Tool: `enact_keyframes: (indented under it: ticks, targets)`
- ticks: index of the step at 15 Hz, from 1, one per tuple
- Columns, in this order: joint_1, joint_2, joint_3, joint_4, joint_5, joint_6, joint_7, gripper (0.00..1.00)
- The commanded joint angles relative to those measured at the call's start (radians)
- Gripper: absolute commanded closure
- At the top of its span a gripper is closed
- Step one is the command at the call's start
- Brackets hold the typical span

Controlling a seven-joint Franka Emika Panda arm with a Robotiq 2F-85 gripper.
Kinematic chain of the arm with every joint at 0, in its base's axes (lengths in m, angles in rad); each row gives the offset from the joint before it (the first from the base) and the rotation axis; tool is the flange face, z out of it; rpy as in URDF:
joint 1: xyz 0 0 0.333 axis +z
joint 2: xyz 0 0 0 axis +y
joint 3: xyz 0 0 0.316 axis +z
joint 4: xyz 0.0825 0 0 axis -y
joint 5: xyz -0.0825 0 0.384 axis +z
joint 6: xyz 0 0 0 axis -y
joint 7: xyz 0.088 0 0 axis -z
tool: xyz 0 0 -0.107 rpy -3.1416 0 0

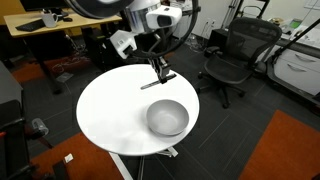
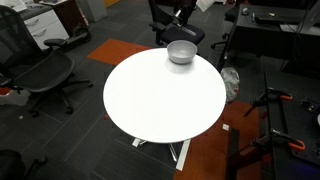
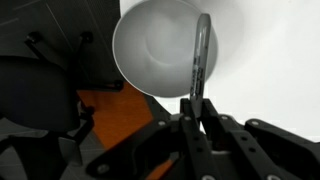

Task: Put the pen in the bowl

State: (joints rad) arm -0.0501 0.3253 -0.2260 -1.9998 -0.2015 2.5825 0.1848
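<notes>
My gripper moves over the bowl's open middle next and lowers there to release the pen, since the dark pen still crosses the bowl's rim.
The grey-silver bowl stands on the round white table, near its edge. It also shows in the other exterior view and fills the upper part of the wrist view. My gripper hangs over the table just behind the bowl. In the wrist view the gripper is shut on the thin dark pen, which sticks out past the fingertips and crosses the bowl's right rim. In an exterior view the pen is a short dark stick at the fingers, above the table. The bowl looks empty.
Black office chairs stand around the table. Desks lie behind it. An orange carpet patch is on the floor. A black stand is beside the table.
</notes>
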Motion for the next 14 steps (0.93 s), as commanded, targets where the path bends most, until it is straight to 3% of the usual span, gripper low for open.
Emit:
enact_keyframes:
  ticks: [1,9,14]
  targets:
    - [0.02,0.008,-0.071,-0.072,-0.075,0.096,0.199,0.96]
    - [0.048,0.136,-0.142,-0.068,-0.075,0.189,0.346,0.96]
    - [0.081,0.178,-0.19,-0.063,-0.05,0.272,0.353,0.96]
